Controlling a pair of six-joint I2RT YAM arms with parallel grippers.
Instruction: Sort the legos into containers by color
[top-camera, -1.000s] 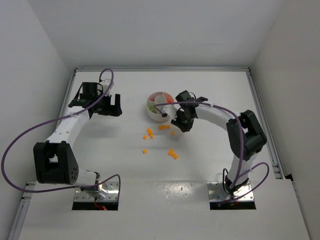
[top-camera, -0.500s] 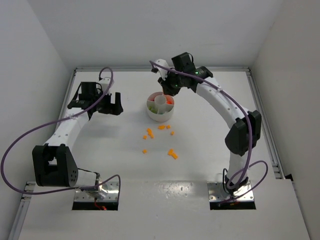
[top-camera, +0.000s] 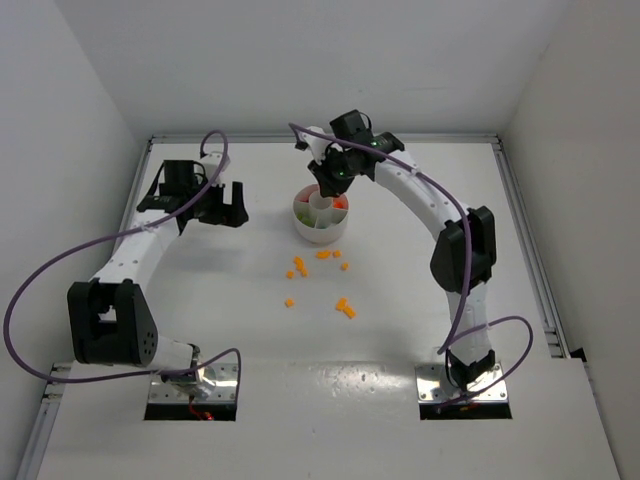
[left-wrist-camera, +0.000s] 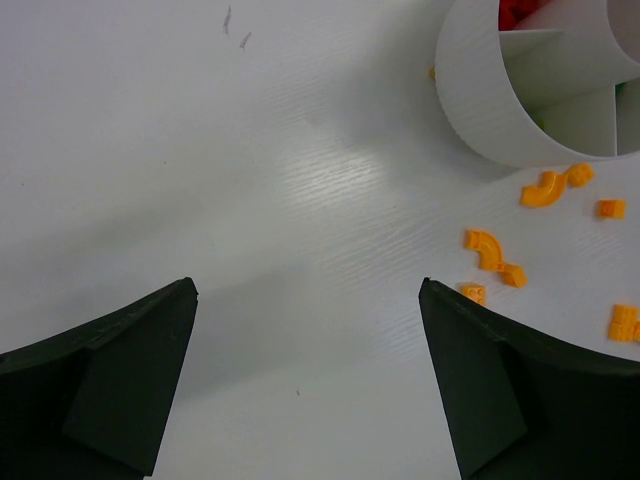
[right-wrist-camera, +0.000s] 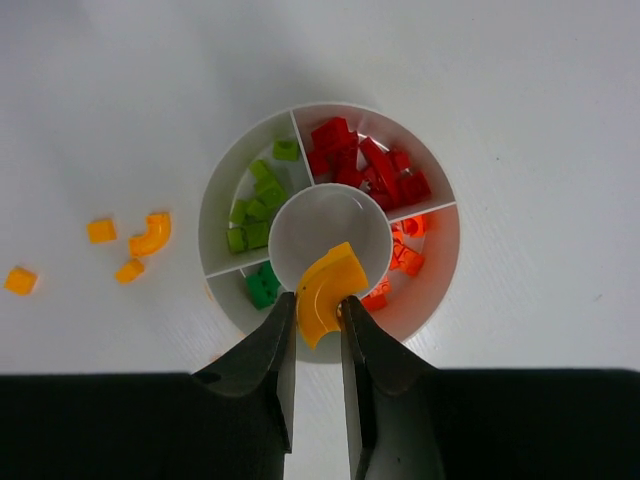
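Next, the left gripper swings right in the top view, back and down to the unsorted orange lego nearest my base, which lies below it.
My right gripper is shut on a curved orange lego and hangs right above the round white dish, close to its small central cup. The dish's wedges hold green legos, red legos and orange legos. In the top view the right gripper hovers at the dish's far side. Left of the dish, above bare table, my left gripper stands open with nothing between its fingers.
Loose orange legos lie scattered on the table in front of the dish, more of them further toward me. In the left wrist view they sit beside the dish's wall, among them curved ones.
My right arm has risen from the table near the loose legos and swung over the dish's far side with the curved orange lego in its jaws. The left arm has barely moved.
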